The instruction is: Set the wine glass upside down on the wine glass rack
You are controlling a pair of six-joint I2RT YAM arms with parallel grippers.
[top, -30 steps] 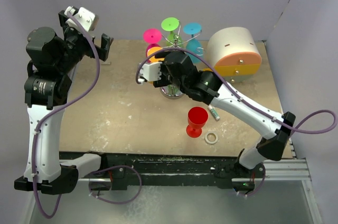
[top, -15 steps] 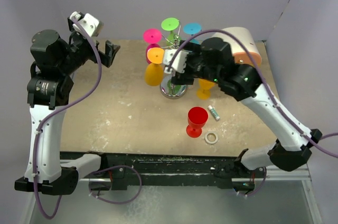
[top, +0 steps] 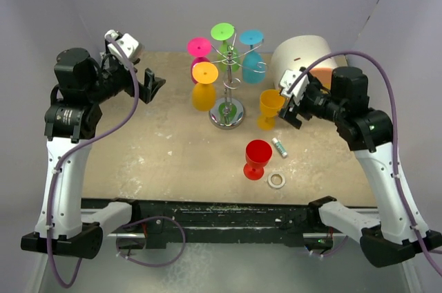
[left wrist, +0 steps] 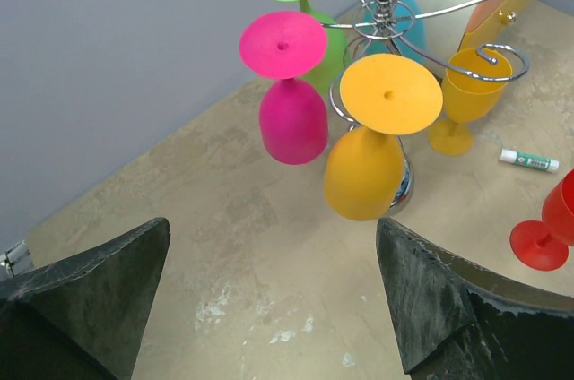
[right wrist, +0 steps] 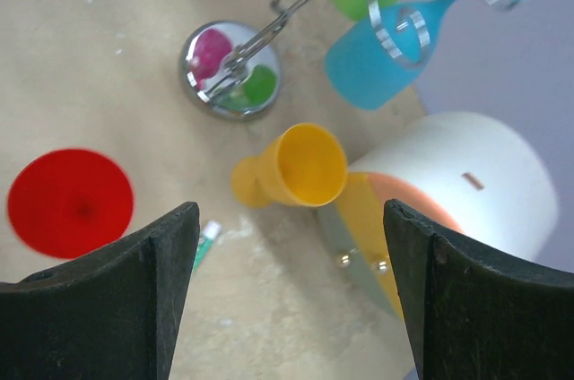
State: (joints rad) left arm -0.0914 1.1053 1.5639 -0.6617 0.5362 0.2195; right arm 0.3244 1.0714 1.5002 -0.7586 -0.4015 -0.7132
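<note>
My right gripper moves back and down to the red glass [top: 257, 159] next, onto the glass's rim on the tube side. This is because the upright red glass's opening lets a finger in.
The chrome wine glass rack [top: 227, 110] stands mid-table with pink [top: 198, 48], orange [top: 204, 94], green [top: 223, 32] and blue [top: 253, 65] glasses hanging upside down. A yellow glass [top: 270, 108] stands upright right of the base, and a red glass [top: 257, 159] stands upright nearer me. My left gripper [top: 152, 86] is open and empty, high, left of the rack; its view shows the rack [left wrist: 381, 12] and orange glass [left wrist: 363, 169]. My right gripper [top: 289, 105] is open and empty, just right of the yellow glass [right wrist: 300, 168], above the table.
A round white-and-orange drawer box [top: 308, 66] sits at the back right, close behind my right gripper. A small white-and-green tube [top: 279, 146] and a white ring [top: 276, 181] lie near the red glass. Walls close in at the back and both sides.
My right gripper has let go of the orange glass, which now hangs on the rack, and has drawn back to the right. My left gripper has shifted slightly right.
</note>
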